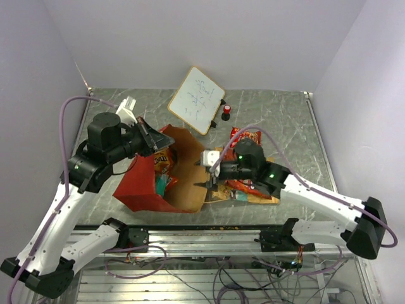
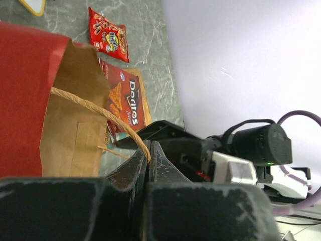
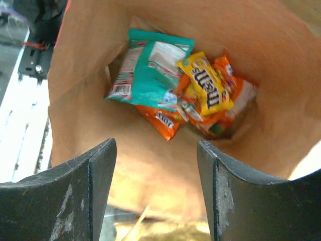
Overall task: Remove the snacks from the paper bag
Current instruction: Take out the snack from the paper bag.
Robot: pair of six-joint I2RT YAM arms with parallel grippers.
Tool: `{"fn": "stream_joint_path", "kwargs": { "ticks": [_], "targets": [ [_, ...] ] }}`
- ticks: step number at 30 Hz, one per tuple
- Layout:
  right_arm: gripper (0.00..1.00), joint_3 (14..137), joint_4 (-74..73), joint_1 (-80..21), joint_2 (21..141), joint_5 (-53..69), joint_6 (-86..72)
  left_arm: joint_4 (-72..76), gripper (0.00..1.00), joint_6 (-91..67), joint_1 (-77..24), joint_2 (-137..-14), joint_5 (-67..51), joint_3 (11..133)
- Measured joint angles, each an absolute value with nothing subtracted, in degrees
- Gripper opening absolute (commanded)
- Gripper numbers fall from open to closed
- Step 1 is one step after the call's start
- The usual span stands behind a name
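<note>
The right gripper reaches through the bag's opening next, deep inside onto the near end of the yellow packet [image 1: 166, 163], since it lies uncovered atop the orange packets.
The paper bag [image 1: 136, 187] lies tilted on the table, red outside, with its brown open mouth [image 1: 188, 170] facing right. My left gripper [image 1: 163, 142] is shut on the bag's tan loop handle [image 2: 95, 108] and holds the rim up; the shut tips also show in the left wrist view [image 2: 148, 149]. My right gripper [image 1: 211, 183] is open and empty at the bag's mouth [image 3: 156, 145]. Deep inside lie a teal-white packet [image 3: 150, 70], a yellow packet [image 3: 208, 85] and orange packets [image 3: 163, 123]. A Doritos packet [image 2: 125, 103] and a red packet [image 2: 108, 36] lie outside on the table.
A white whiteboard [image 1: 197, 100] leans at the back centre, with a small red-and-black bottle [image 1: 226, 113] beside it. Packets [image 1: 243, 187] lie under my right arm right of the bag. Purple walls close the back and sides. The metal rail [image 1: 209, 237] runs along the near edge.
</note>
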State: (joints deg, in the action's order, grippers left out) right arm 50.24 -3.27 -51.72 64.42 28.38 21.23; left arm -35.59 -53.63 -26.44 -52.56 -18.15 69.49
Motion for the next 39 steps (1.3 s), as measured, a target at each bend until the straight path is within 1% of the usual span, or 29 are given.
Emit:
{"fn": "stream_joint_path", "kwargs": {
  "ticks": [3, 6, 12, 18, 28, 31, 36, 39],
  "targets": [
    [0.65, 50.5, -1.8, -54.3, 69.0, 29.9, 30.2, -36.1, 0.07, -52.5, -26.5, -50.0, -17.4, 68.6],
    [0.66, 52.5, -0.2, -54.5, 75.2, 29.5, 37.6, -36.6, 0.07, -52.4, -26.5, -48.3, -16.4, 67.7],
    [0.67, 56.8, 4.9, -54.7, 87.1, 27.6, 46.7, -37.5, 0.07, -52.5, -26.5, -48.7, -15.1, 67.6],
    [0.69, 62.0, 10.5, -54.9, 96.7, 27.3, 50.5, -39.2, 0.07, -52.5, -26.5, -50.6, -14.7, 68.2],
    [0.68, 68.2, 15.0, -55.2, 108.0, 27.7, 52.0, -40.3, 0.07, -52.8, -26.5, -52.1, -14.7, 71.0],
    [0.64, 68.7, 16.4, -55.3, 109.9, 26.4, 51.9, -40.9, 0.07, -52.7, -26.5, -52.5, -14.6, 71.9],
    [0.48, 68.7, 18.1, -55.3, 111.5, 23.3, 52.1, -41.8, 0.07, -52.7, -26.5, -52.5, -13.9, 72.3],
    [0.43, 68.3, 19.7, -55.3, 111.7, 21.7, 51.7, -41.9, 0.07, -52.8, -26.5, -51.9, -13.6, 72.4]
  ]
}}
